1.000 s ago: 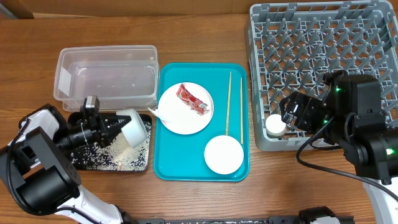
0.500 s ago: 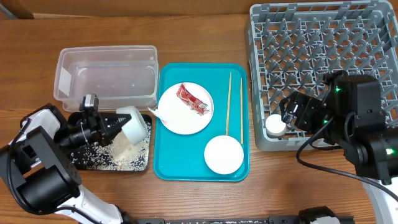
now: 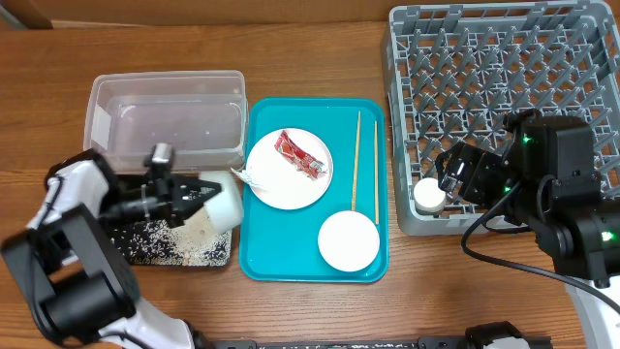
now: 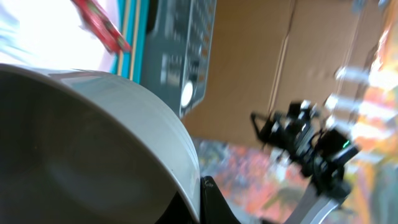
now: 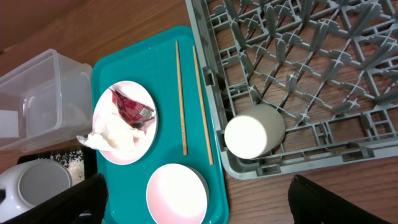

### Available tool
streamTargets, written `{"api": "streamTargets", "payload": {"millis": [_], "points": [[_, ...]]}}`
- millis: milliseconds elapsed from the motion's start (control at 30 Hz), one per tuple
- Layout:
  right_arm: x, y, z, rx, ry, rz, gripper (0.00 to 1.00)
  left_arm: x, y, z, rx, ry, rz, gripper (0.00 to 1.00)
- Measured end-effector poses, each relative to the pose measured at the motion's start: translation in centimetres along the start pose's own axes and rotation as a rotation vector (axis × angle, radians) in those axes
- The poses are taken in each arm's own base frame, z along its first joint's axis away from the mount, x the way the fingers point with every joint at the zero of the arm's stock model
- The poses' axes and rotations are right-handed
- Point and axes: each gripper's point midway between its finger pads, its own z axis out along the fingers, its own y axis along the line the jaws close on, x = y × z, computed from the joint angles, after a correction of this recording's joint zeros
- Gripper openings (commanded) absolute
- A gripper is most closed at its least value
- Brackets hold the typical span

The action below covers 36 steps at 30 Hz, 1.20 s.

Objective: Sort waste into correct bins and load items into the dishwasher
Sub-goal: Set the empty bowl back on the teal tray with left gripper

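I will next move my left gripper over to its right in the overhead view, to the teal tray's bare near corner (image 3: pixel 279 245), and level the bowl on the way, to let go of it there.
My left gripper (image 3: pixel 201 193) is shut on the rim of the grey-white bowl (image 3: pixel 226 200), held tilted over the right end of the black tray (image 3: pixel 136 254), where loose rice (image 3: pixel 184 244) lies. The bowl fills the lower left of the left wrist view (image 4: pixel 93 137). The plate (image 3: pixel 291 179) holds the red wrapper (image 3: pixel 300 155) and the white napkin (image 3: pixel 254 176). Two chopsticks (image 3: pixel 356 160) and the pink bowl (image 3: pixel 349 240) lie on the teal tray (image 3: pixel 315 262). My right gripper (image 3: pixel 453 179) is open and empty by the front left corner of the dish rack (image 3: pixel 504 58).
The clear tub (image 3: pixel 165 121) stands behind the black tray. A white cup (image 3: pixel 429 199) lies in the rack's front left corner, close to my right gripper; the right wrist view shows it too (image 5: pixel 252 134). Bare wood table lies in front of the trays.
My left gripper has moved a little right with the grey-white bowl, over the black tray's right end toward the teal tray. The right arm has not moved.
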Motion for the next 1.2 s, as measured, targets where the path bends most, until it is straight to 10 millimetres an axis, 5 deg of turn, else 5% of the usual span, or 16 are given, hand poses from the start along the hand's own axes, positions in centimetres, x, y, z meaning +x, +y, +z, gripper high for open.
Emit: {"api": "streamTargets", "payload": {"millis": [200,433,733,800,867,1033,1200], "points": [[-0.1,0.1,0.0,-0.002,-0.004,-0.001,0.94,2.6,-1.8,3.2,-0.218,0.133,0.206,0.04],[-0.1,0.0,0.0,-0.002,-0.004,-0.001,0.94,5.9,2.0,6.5,-0.812,0.215,0.199,0.04],[-0.1,0.1,0.0,-0.002,-0.004,-0.001,0.94,7.9,7.8,12.4,-1.206,0.162,0.284,0.04],[-0.1,0.1,0.0,-0.002,-0.004,-0.001,0.94,8.0,9.0,13.1,-1.246,0.161,0.285,0.18],[-0.1,0.1,0.0,-0.002,-0.004,-0.001,0.94,8.3,10.0,13.4,-1.284,0.165,0.273,0.54],[-0.1,0.0,0.0,-0.002,-0.003,0.0,0.94,8.6,10.3,12.1,-1.355,0.158,0.22,0.61],[-0.1,0.1,0.0,-0.002,-0.004,-0.001,0.94,6.5,7.3,11.5,-1.374,0.084,0.232,0.83]]}}
